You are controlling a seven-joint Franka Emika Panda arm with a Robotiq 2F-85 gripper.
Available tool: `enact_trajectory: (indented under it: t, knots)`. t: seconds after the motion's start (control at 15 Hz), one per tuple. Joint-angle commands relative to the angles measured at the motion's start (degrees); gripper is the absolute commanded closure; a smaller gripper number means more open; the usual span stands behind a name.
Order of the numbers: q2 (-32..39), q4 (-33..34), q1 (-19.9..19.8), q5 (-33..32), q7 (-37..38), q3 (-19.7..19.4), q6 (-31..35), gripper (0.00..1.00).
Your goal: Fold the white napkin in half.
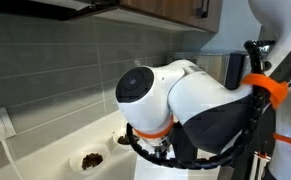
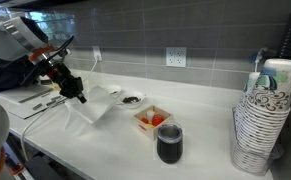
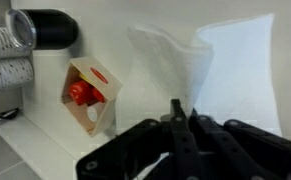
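The white napkin's flat part [image 2: 82,118] [image 3: 237,78] lies below my gripper, so next I should lower my gripper with the napkin's lifted edge onto it and release the edge there.
The white napkin [image 2: 97,106] lies on the pale countertop, with one edge lifted off the surface. My gripper [image 2: 78,96] is shut on that lifted edge at the napkin's left side. In the wrist view the fingers [image 3: 181,118] are pressed together on the napkin [image 3: 165,62]. The raised part stands up thin and translucent, and the rest lies flat to the right [image 3: 240,75]. In an exterior view the arm [image 1: 185,100] partly hides the napkin and the gripper.
A small white bowl with dark contents [image 2: 132,99] sits just behind the napkin. A cardboard tray of red pieces [image 2: 152,120] and a dark cup [image 2: 169,143] stand to its right. A stack of paper cups [image 2: 263,120] stands at the far right. Two small bowls [image 1: 90,159] show by the wall.
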Motion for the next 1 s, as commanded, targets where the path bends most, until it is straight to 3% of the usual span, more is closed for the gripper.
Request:
enact_trajectory:
  t: [0.0, 0.27, 0.53, 0.93]
  knots:
    - [-0.3, -0.9, -2.4, -6.0, 7.6, 2.9, -7.7, 0.99]
    - [5.7, 1.2, -3.1, -13.4, 15.3, 3.8, -17.4, 0.99]
    - [18.4, 4.9, -1.8, -20.9, 22.6, 3.4, -25.7, 0.99]
    - [36.4, 13.4, 3.6, -22.9, 22.7, 0.6, -27.0, 0.99]
